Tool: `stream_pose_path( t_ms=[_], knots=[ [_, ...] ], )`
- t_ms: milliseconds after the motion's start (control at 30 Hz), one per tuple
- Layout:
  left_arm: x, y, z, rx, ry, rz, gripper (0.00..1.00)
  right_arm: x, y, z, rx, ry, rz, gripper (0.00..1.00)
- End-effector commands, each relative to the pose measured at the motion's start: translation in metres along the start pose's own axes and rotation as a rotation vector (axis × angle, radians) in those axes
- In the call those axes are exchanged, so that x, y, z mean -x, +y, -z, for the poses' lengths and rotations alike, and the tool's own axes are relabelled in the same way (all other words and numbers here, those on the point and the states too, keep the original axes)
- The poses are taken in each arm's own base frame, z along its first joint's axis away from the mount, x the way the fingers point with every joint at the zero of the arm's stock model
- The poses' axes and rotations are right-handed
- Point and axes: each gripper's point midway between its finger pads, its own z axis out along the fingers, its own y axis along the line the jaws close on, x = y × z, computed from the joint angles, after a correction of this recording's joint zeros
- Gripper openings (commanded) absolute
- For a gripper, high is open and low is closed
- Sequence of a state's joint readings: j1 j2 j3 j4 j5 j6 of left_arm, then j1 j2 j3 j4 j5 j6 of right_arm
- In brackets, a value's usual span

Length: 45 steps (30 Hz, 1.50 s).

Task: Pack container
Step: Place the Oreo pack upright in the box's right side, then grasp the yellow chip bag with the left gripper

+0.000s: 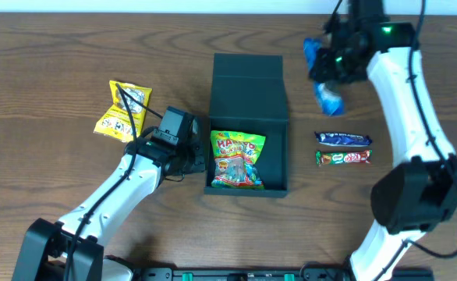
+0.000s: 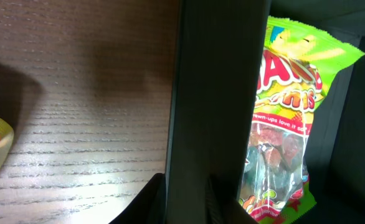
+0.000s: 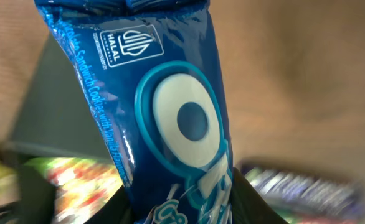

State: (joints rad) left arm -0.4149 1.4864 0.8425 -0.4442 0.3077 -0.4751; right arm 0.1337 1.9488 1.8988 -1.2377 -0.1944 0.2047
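Note:
A strip of the container beside the green gummy packet is empty, so my right gripper will carry the blue cookie packet [image 1: 326,90] back and down into that strip next.
The dark teal container [image 1: 248,101] stands open mid-table with its flap lid folded back. A green gummy packet [image 1: 238,160] lies inside; it also shows in the left wrist view [image 2: 285,112]. My left gripper [image 1: 200,164] is shut on the container's left wall [image 2: 217,112], one finger on each side. My right gripper [image 1: 330,66] is shut on a blue cookie packet [image 1: 326,90] and holds it in the air to the right of the container. The packet fills the right wrist view [image 3: 164,118].
A yellow snack packet [image 1: 124,109] lies left of the container. Two bars, a blue one [image 1: 342,140] and a green-red one [image 1: 343,158], lie right of it under the right arm.

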Motion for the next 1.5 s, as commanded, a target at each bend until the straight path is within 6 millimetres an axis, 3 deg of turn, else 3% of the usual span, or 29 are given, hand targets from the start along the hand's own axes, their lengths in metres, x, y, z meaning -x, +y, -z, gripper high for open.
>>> stream_pose_path(
  t_ms=[0, 33, 167, 267, 333, 367, 400, 467, 567, 600, 800, 967, 1033, 1100, 1200, 1300, 1333, 1400, 1433, 1467],
  knots=[
    [0.0, 0.001, 0.0, 0.002, 0.0, 0.007, 0.22, -0.039, 0.035, -0.013, -0.005, 0.126, -0.276, 0.02],
    [0.0, 0.001, 0.0, 0.001, 0.0, 0.007, 0.22, -0.055, 0.046, -0.022, -0.026, 0.169, -0.29, 0.02],
    [-0.001, 0.001, 0.0, 0.002, 0.001, 0.006, 0.22, -0.116, 0.055, -0.06, -0.197, 0.271, -0.329, 0.02],
    [0.0, 0.001, 0.0, 0.001, 0.0, 0.006, 0.22, -0.136, 0.052, -0.072, -0.264, 0.291, -0.291, 0.02],
    [0.0, 0.001, 0.0, 0.001, 0.0, 0.006, 0.22, -0.138, 0.046, -0.073, -0.306, 0.278, -0.272, 0.04],
    [-0.001, 0.001, 0.0, 0.002, 0.001, 0.006, 0.22, -0.14, 0.044, -0.072, -0.315, 0.284, -0.271, 0.24],
    [-0.001, 0.001, 0.0, 0.002, 0.001, 0.006, 0.22, -0.14, 0.043, -0.071, -0.318, 0.288, -0.273, 0.34],
    [-0.001, 0.001, 0.0, 0.001, 0.0, 0.006, 0.23, -0.142, 0.042, -0.07, -0.324, 0.298, -0.271, 0.4],
    [-0.001, 0.001, 0.0, 0.001, 0.001, 0.007, 0.25, -0.147, 0.04, -0.066, -0.335, 0.317, -0.26, 0.57],
    [-0.001, 0.001, 0.0, 0.001, 0.001, 0.006, 0.24, -0.149, 0.039, -0.065, -0.339, 0.324, -0.253, 0.57],
    [-0.001, 0.001, 0.0, 0.003, 0.004, 0.007, 0.25, -0.145, 0.038, -0.05, -0.328, 0.306, -0.184, 0.51],
    [0.005, 0.003, 0.003, 0.001, -0.012, 0.012, 0.22, -0.091, 0.01, 0.005, -0.304, 0.039, -0.209, 0.52],
    [0.017, 0.003, 0.014, -0.006, -0.046, 0.021, 0.18, -0.082, -0.008, 0.017, -0.302, 0.008, -0.258, 0.52],
    [0.043, 0.013, 0.042, 0.039, -0.129, 0.033, 0.14, -0.078, -0.027, 0.02, -0.315, 0.008, -0.299, 0.52],
    [0.09, 0.053, 0.093, 0.196, -0.302, 0.021, 0.25, -0.071, -0.038, 0.021, -0.316, -0.005, -0.3, 0.53],
    [0.12, 0.092, 0.114, 0.317, -0.389, -0.096, 0.4, -0.058, -0.037, 0.02, -0.297, -0.047, -0.262, 0.58],
    [0.13, 0.112, 0.119, 0.383, -0.407, -0.11, 0.52, -0.054, -0.036, 0.019, -0.291, -0.061, -0.26, 0.59],
    [0.143, 0.136, 0.117, 0.428, -0.418, -0.133, 0.91, -0.047, -0.034, 0.018, -0.281, -0.084, -0.242, 0.6],
    [0.15, 0.149, 0.112, 0.441, -0.421, -0.117, 0.97, -0.044, -0.034, 0.017, -0.277, -0.095, -0.24, 0.61],
    [0.154, 0.159, 0.104, 0.452, -0.407, -0.129, 0.95, -0.041, -0.033, 0.017, -0.272, -0.107, -0.239, 0.61]
  ],
)
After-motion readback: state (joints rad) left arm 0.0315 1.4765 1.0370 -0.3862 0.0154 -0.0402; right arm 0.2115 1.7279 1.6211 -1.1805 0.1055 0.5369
